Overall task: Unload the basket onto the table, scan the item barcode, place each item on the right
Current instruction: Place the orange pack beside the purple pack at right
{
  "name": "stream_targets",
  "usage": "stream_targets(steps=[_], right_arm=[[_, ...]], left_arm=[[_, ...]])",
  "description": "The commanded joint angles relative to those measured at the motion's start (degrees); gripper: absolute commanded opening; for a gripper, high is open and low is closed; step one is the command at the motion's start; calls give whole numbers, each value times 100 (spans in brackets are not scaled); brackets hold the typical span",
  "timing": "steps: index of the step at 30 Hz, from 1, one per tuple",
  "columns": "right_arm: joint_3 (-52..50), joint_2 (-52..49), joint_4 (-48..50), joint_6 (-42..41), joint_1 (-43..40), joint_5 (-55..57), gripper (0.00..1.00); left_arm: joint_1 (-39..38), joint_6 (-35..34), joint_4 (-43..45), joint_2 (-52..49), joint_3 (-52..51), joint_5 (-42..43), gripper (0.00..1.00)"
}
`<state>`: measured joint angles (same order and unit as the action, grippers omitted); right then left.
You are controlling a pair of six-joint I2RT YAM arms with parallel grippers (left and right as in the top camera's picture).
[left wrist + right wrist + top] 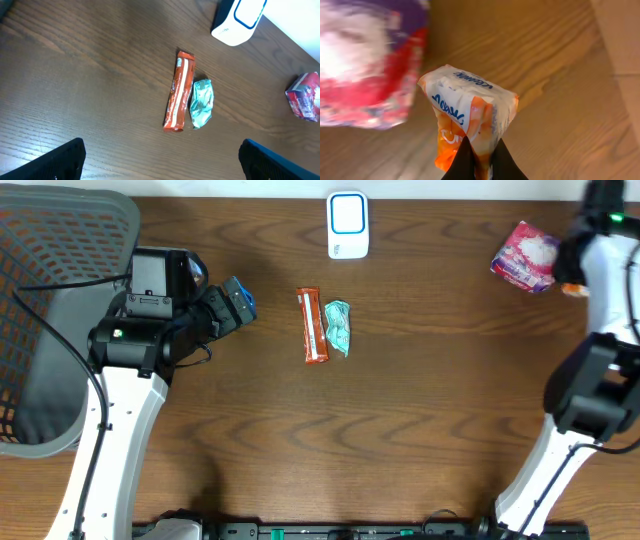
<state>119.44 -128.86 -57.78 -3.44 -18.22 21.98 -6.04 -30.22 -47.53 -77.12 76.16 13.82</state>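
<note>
The bare wood beside the pink and purple packet is just below the robot's right gripper, so the right gripper will go down next and let go of the orange and white packet (572,288) there.
My right gripper (482,146) is shut on the lower end of a white and orange tissue packet (465,107), holding it just above the wood at the far right of the table; from overhead only an orange corner of the packet (572,288) shows beside the arm. The white scanner with a blue outline (348,225) stands at the back centre. My left gripper (161,155) hangs open and empty over the left part of the table, left of an orange snack bar (180,91) and a teal packet (201,103).
A pink and purple packet (526,255) lies at the back right, close to the held packet. The orange bar (314,326) and teal packet (338,328) lie side by side mid-table. A grey mesh object (50,300) sits at the left edge.
</note>
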Motion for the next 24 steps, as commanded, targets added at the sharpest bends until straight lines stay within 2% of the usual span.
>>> stream_targets(steps=[1, 9, 10, 12, 13, 14, 16, 21, 24], right_arm=[[-179, 118, 81, -214, -330, -1233, 1], [-1279, 111, 1373, -1217, -485, -2026, 3], [-1574, 111, 1705, -1598, -444, -2129, 14], [-1681, 111, 1840, -1777, -409, -2164, 19], [-1665, 114, 1880, -1749, -382, -2308, 40], [-1532, 140, 1786, -1635, -374, -2568, 52], [-1237, 203, 1482, -1554, -376, -2750, 67], [-273, 507, 492, -1270, -361, -2763, 72], [232, 874, -208, -920, -256, -4046, 72]], left_arm=[[24, -9, -2, 20, 9, 9, 98], [24, -9, -2, 20, 9, 9, 98], [24, -9, -2, 20, 9, 9, 98], [24, -9, -2, 20, 9, 9, 98], [24, -9, -2, 20, 9, 11, 98], [24, -9, -2, 20, 9, 11, 98], [24, -9, -2, 20, 9, 9, 98], [24, -9, -2, 20, 9, 11, 98], [24, -9, -2, 20, 9, 9, 98]])
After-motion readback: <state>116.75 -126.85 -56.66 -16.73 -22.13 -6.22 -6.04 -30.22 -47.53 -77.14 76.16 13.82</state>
